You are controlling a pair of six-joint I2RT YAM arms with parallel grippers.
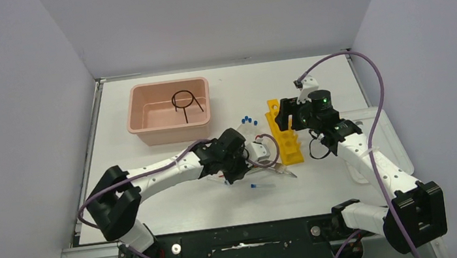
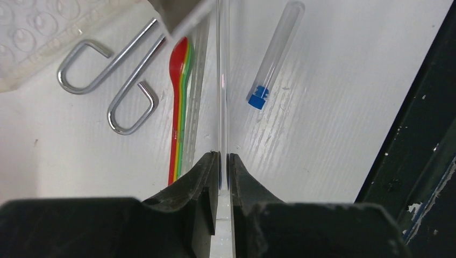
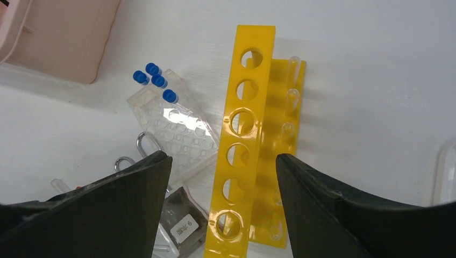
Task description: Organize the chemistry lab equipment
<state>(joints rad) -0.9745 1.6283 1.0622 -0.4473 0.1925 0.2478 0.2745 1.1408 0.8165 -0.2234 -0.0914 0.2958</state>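
The robot should next lift its left gripper outward, lower the rod and let it go in the pink tub's bare side point(image 1: 158, 115), since that side is outward, to the gripper's left in the top view.
My left gripper point(image 2: 223, 158) is shut on a thin clear rod point(image 2: 222, 80) that runs straight up from its jaws, low over the table; the gripper sits mid-table in the top view point(image 1: 262, 158). Beside the rod lie thin coloured spoons point(image 2: 179, 102), metal tongs point(image 2: 107, 80) and a blue-capped clear tube point(image 2: 274, 54). My right gripper point(image 3: 220, 158) is open above the yellow holed rack point(image 3: 244, 161), jaws on either side of it, not touching. The clear tube rack point(image 3: 172, 123) holds several blue-capped tubes point(image 3: 153, 75). The black wire ring point(image 1: 185, 101) lies in the pink tub point(image 1: 146, 122).
The pink tub stands at the back left. A white lid point(image 1: 385, 142) lies under my right arm at the right. A small grey labelled block point(image 3: 183, 220) lies by the yellow rack point(image 1: 285, 138). The table's dark front edge point(image 2: 414, 134) is close to my left gripper.
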